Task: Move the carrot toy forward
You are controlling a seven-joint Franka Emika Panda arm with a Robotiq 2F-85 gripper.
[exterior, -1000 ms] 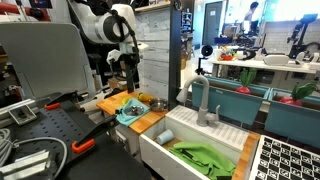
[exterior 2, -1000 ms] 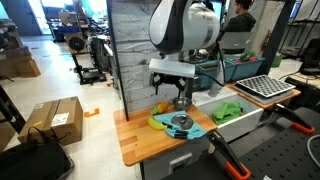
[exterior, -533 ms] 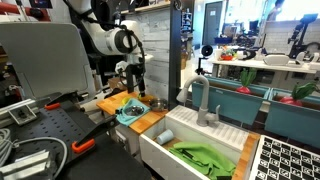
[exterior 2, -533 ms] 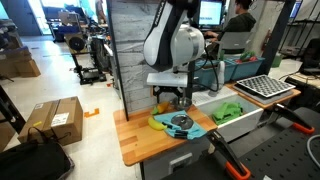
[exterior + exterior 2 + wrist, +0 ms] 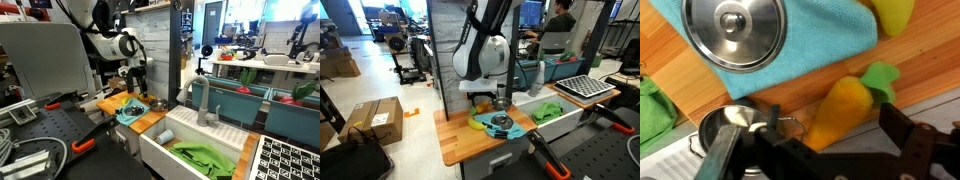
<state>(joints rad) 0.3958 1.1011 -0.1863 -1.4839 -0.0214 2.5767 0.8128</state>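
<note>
The carrot's narrow end (image 5: 823,136) is already between my fingers, so I should next lower my open gripper a little onto it and close my fingers there.
The carrot toy (image 5: 843,112) is orange with a green leafy top and lies on the wooden counter (image 5: 790,85). In the wrist view my gripper (image 5: 820,150) is open, with one finger (image 5: 724,152) to its left and the other to its right, so the carrot's lower end lies between the jaws. I cannot tell whether the pads touch it. In both exterior views the gripper (image 5: 135,92) (image 5: 486,100) hangs low over the back of the counter. The arm leaves most of the carrot visible there.
A teal cloth (image 5: 835,30) with a steel lid (image 5: 732,28) on it lies just beyond the carrot, beside a yellow item (image 5: 895,15). A small steel pot (image 5: 720,127) sits by the left finger. A white sink (image 5: 195,150) with a green cloth adjoins the counter.
The arm has bent down and forward over the counter. The gripper has dropped from above the teal cloth to the counter's back, by the carrot.
</note>
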